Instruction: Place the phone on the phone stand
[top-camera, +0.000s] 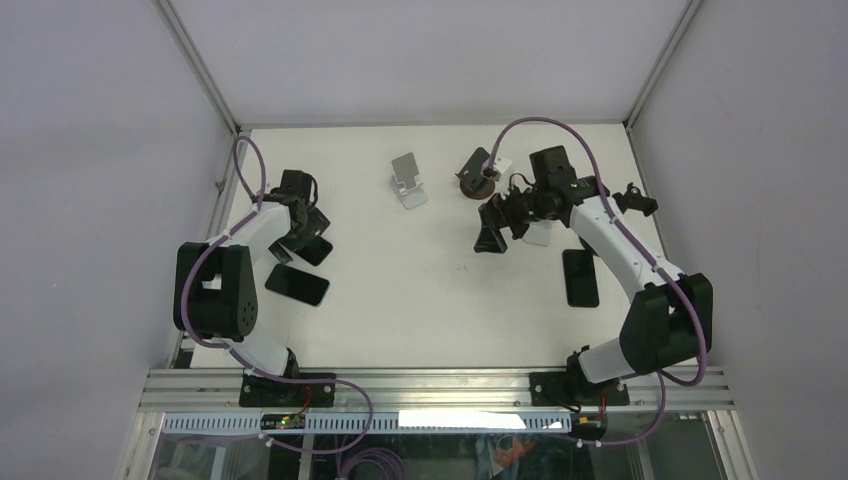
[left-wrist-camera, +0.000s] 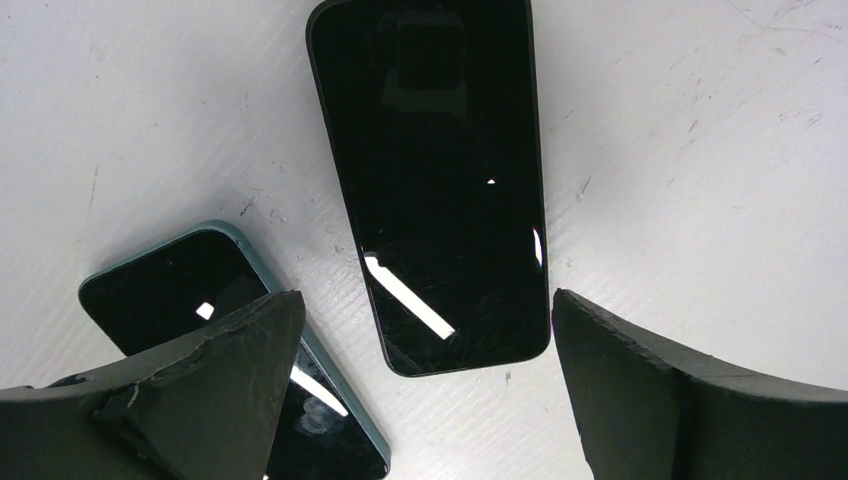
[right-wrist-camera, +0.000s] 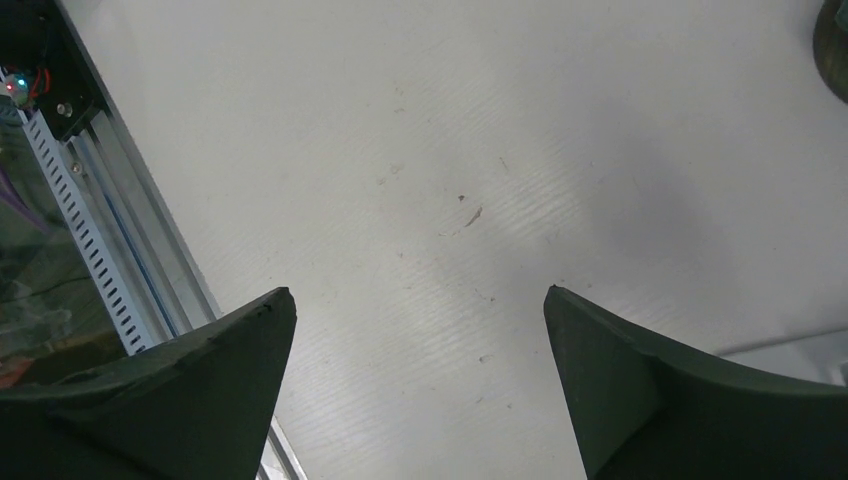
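Next, my left gripper will go down until its fingers are on either side of both long edges of the black phone, then close, as the black phone's near end (top-camera: 317, 252) (left-wrist-camera: 456, 315) lies below, between the open fingers.
Two phones lie flat at the left. A black phone (top-camera: 297, 285) (left-wrist-camera: 435, 180) lies lengthwise between my open left gripper's (top-camera: 300, 238) (left-wrist-camera: 425, 297) fingers, its near end just behind the tips. A teal-edged phone (top-camera: 318, 250) (left-wrist-camera: 180, 290) lies partly under the left finger (left-wrist-camera: 200, 390). A third dark phone (top-camera: 581, 277) lies at the right. A silver phone stand (top-camera: 408, 180) sits at the back centre. My right gripper (top-camera: 496, 225) (right-wrist-camera: 420, 295) hangs open over bare table.
A brown round stand (top-camera: 476, 178) (right-wrist-camera: 835, 40) sits at the back, right of the silver one. A white stand (top-camera: 540, 236) (right-wrist-camera: 790, 345) lies under the right wrist. The metal rail (right-wrist-camera: 110, 230) runs along the table's near edge.
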